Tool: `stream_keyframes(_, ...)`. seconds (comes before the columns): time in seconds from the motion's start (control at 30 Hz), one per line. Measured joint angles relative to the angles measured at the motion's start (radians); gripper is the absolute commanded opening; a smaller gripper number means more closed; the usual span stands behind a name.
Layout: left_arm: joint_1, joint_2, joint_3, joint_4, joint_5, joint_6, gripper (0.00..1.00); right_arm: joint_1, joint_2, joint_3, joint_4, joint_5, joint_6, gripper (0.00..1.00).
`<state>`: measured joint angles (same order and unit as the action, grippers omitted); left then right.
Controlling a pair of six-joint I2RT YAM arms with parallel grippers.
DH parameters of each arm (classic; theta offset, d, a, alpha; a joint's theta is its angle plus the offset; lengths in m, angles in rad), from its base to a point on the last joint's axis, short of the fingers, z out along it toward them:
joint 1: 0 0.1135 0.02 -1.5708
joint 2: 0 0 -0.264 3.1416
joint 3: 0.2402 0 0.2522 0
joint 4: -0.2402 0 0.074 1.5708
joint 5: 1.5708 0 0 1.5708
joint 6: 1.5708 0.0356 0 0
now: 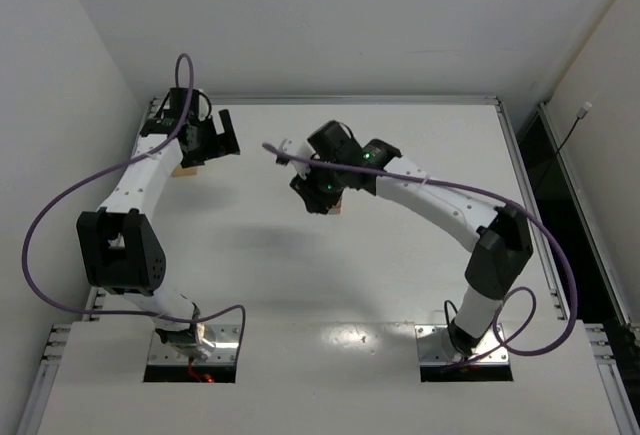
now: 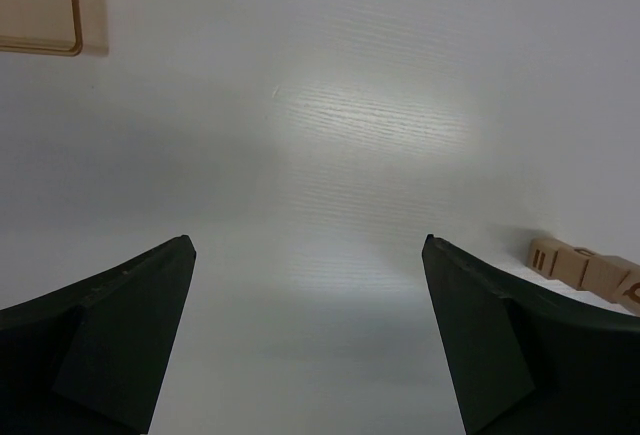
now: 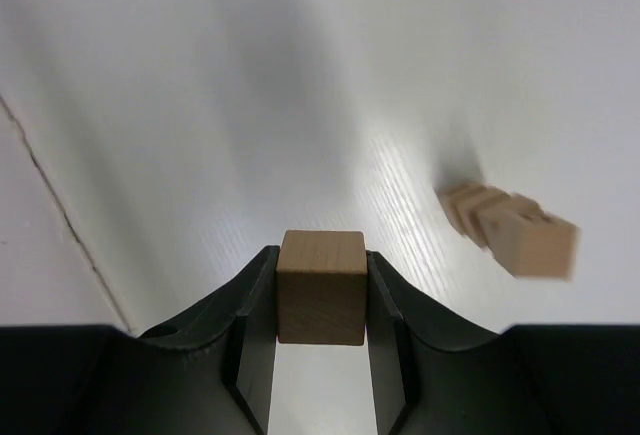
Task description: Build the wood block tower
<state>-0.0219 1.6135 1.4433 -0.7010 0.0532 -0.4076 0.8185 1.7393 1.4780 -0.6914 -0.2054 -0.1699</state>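
Observation:
The block in my right gripper still hangs beside the stack, so I should move that gripper to the right in the wrist view and lower it onto the tower's top cube to release.
My right gripper is shut on a plain tan wood block, held between both fingers above the table. The tower, a narrow stack of several tan cubes, stands to the right of the held block in the right wrist view, blurred and seen from above; in the top view only a tan bit of it shows under the right gripper. My left gripper is open and empty at the far left. A shallow tan tray lies by it, also at the left wrist view's top left. The tower shows there at the right.
The white table has a raised metal rim along its far edge and sides. Purple cables loop off both arms. White walls stand close behind and to the left.

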Motion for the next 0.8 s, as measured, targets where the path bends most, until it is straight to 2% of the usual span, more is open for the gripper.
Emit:
stream_keyframes(0.13,-0.008,-0.009,-0.010,0.002,-0.002,-0.003,0.96,-0.047,0.036,0.196,-0.111,0.082,0.125,0.00)
stream_keyframes(0.27,-0.013,-0.036,-0.010,0.011,-0.011,-0.005,0.96,-0.096,0.072,0.278,-0.168,0.167,0.222,0.00)
stream_keyframes(0.57,-0.016,-0.055,-0.010,0.020,-0.030,-0.005,0.96,-0.190,0.182,0.301,-0.217,0.217,0.377,0.00)
stream_keyframes(0.8,-0.016,-0.050,-0.010,0.022,-0.034,-0.005,0.96,-0.202,0.194,0.317,-0.222,0.236,0.423,0.00)
